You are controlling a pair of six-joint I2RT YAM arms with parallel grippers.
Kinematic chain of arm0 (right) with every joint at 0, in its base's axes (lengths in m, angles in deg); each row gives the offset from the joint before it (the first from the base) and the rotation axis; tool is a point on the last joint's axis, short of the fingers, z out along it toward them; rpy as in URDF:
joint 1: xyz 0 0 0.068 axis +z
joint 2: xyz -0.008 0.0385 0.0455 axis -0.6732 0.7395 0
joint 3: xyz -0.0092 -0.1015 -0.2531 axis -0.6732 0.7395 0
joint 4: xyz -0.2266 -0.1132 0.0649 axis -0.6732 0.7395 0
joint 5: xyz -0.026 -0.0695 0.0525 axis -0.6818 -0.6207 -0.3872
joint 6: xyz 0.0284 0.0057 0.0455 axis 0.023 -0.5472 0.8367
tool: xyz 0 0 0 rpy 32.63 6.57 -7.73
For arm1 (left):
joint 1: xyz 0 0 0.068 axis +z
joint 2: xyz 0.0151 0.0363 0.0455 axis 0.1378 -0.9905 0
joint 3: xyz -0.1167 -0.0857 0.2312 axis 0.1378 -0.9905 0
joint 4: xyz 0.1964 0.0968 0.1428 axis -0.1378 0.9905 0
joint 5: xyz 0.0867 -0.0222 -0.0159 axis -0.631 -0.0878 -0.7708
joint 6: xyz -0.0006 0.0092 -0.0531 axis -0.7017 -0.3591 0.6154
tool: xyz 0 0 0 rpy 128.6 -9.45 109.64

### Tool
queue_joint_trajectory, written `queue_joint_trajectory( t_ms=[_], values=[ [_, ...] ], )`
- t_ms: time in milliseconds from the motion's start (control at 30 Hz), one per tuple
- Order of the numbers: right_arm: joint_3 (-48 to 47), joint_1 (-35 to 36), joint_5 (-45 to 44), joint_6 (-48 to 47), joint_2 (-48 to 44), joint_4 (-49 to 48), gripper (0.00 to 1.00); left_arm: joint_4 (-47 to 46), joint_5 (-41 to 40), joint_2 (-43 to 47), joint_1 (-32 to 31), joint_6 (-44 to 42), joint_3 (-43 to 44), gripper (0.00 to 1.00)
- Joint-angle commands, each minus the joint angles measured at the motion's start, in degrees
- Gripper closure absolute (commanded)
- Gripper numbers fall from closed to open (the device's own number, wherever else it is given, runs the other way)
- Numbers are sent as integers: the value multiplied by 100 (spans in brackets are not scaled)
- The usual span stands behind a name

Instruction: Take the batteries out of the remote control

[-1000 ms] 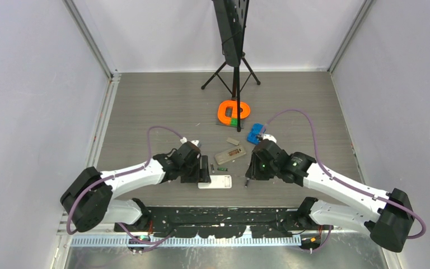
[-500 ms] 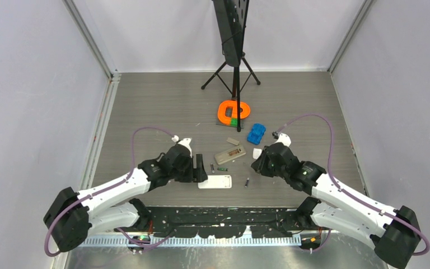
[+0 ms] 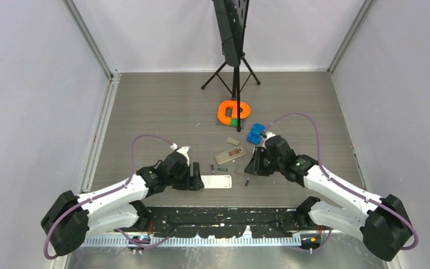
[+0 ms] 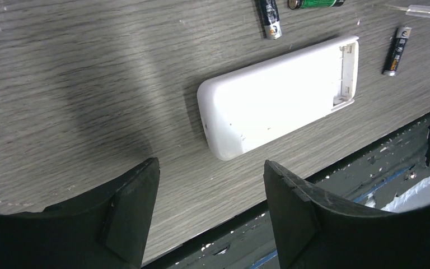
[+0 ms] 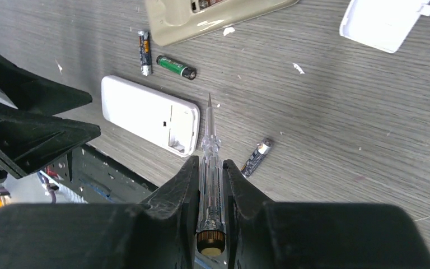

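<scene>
The tool (image 5: 209, 126) should go onto the bare tabletop by the white cover below next, so my right gripper will turn toward the right in the wrist view, lower and release it there.
The white remote (image 3: 215, 181) lies face down near the table's front edge, and the open battery bay (image 4: 344, 73) at its right end is empty. Three batteries lie loose on the table: a dark one (image 4: 270, 17) and a green one (image 4: 316, 3) beyond the remote, and another dark one (image 4: 396, 51) to its right. My left gripper (image 4: 210, 165) hovers open just off the remote's left end and holds nothing. My right gripper (image 5: 210, 163) is shut on a clear-handled stick tool (image 5: 209, 126). The tool's metal tip points down beside the remote's right end.
A beige remote (image 3: 230, 154) with its bay open lies behind the batteries. Near it are a small beige cover (image 3: 233, 141) and a white cover (image 5: 383, 19). A blue block (image 3: 255, 133), an orange ring (image 3: 234, 111) and a black tripod stand (image 3: 235, 67) are farther back. The black rail (image 3: 224, 216) runs along the near edge.
My left gripper has drawn back from over the white remote towards its left end. The right gripper swung away and back with the tool. The remote and batteries have not moved.
</scene>
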Motion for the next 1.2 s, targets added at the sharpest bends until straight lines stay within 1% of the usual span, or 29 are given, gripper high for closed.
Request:
queue_joint_trajectory(
  t_ms=[0, 133, 367, 433, 533, 567, 700, 867, 1033, 1167],
  values=[
    [-354, -111, 299, -372, 106, -174, 100, -319, 236, 127, -26, -83, 1, 30],
    [-282, -206, -191, -303, 67, -233, 100, -319, 164, 127, -32, -45, -34, 31],
    [-143, -440, -515, -136, -165, -243, 100, -296, 187, 4, -35, -43, 24, 34],
    [-162, -489, -796, -16, -187, -85, 100, -276, 105, -22, -35, -46, 42, 34],
    [-255, -561, -1607, 283, -136, 375, 100, -241, 8, -58, -35, -16, 102, 34],
    [-276, -597, -1724, 337, -116, 503, 100, -224, -23, -80, -35, -11, 118, 34],
    [-234, -660, -1817, 612, -191, 594, 100, 19, -185, -138, -35, -3, 253, 33],
    [-47, -665, -1868, 812, -539, 641, 100, 300, -241, -229, -35, -15, 364, 32],
    [112, -665, -1953, 986, -857, 659, 100, 374, -237, -295, -35, 32, 450, 32],
    [172, -665, -2266, 1170, -1079, 663, 99, 375, -237, -350, -35, 38, 473, 32]
  ],
)
